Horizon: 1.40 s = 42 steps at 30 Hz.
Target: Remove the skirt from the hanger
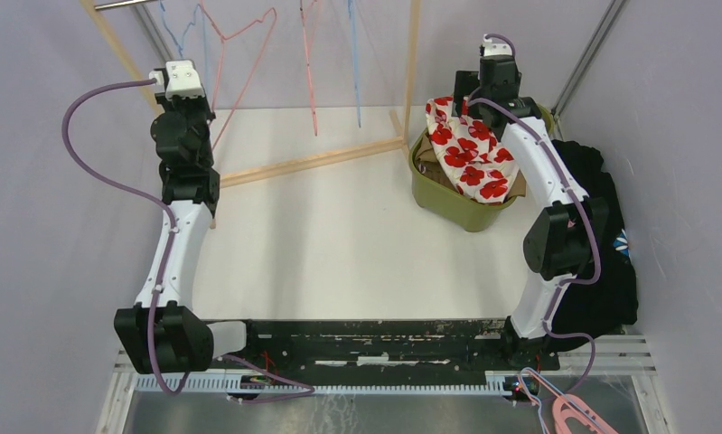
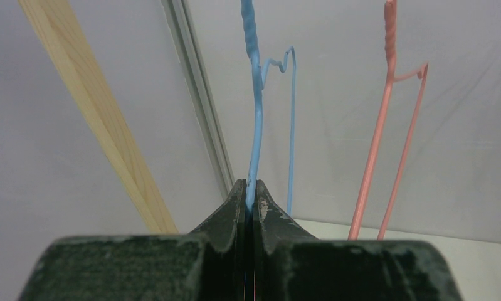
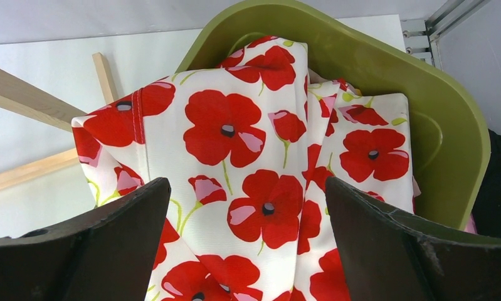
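The rack's wooden post (image 2: 100, 113) stands to the left of my left gripper in the top view, so the gripper will ease outward toward the post and let go of the blue hanger (image 2: 256, 119) next.
The skirt (image 1: 470, 149), white with red poppies, lies crumpled in and over the near rim of an olive-green bin (image 1: 447, 206). My right gripper (image 3: 247, 183) hovers just above the skirt (image 3: 247, 138) with its jaws wide open and nothing between them. No hanger shows on the skirt. At the rack on the left, my left gripper (image 2: 252, 187) is raised and shut on the thin wire of a bare blue hanger (image 2: 256, 119), which hangs from above.
A bare pink hanger (image 2: 376, 144) hangs right of the blue one. The wooden rack frame (image 1: 312, 161) crosses the table's back, with more hangers (image 1: 310, 72) on it. Dark clothes (image 1: 610, 235) are piled beside the bin (image 3: 445, 125). Pink hangers (image 1: 574, 416) lie at the front right.
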Tool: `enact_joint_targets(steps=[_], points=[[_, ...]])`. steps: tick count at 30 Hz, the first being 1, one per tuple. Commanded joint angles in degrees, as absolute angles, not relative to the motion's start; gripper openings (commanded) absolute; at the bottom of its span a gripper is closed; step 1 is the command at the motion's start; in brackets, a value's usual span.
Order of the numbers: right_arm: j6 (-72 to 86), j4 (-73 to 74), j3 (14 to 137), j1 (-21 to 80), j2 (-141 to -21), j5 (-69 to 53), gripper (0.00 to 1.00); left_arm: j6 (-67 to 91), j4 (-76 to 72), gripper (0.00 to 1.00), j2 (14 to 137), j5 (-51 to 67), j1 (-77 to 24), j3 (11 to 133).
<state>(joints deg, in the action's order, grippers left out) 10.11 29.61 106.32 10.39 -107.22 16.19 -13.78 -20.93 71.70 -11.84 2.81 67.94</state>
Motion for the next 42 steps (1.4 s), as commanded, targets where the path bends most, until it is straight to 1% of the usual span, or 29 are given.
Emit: enact_joint_targets(steps=[1, 18, 29, 32, 42], points=[[10.9, 27.3, 108.9, 10.2, -106.6, 15.6, 1.00, -15.8, -28.5, 0.03, 71.1, -9.5, 2.9, 69.2], [10.3, 26.9, 109.2, 10.1, -107.5, 16.0, 1.00, -14.3, -33.5, 0.03, 78.1, -9.5, 3.8, 73.5], [10.5, 27.4, 110.1, 10.0, -109.0, 15.7, 1.00, -12.4, -42.0, 0.03, 75.7, -8.4, 3.9, 68.5], [10.7, 27.6, 110.6, 10.0, -109.4, 15.5, 1.00, -12.6, -42.1, 0.03, 75.4, -8.1, 4.0, 68.4], [11.0, 27.9, 111.8, 10.0, -110.1, 14.8, 1.00, -11.9, -41.5, 0.03, 81.5, -8.5, 5.5, 73.4]])
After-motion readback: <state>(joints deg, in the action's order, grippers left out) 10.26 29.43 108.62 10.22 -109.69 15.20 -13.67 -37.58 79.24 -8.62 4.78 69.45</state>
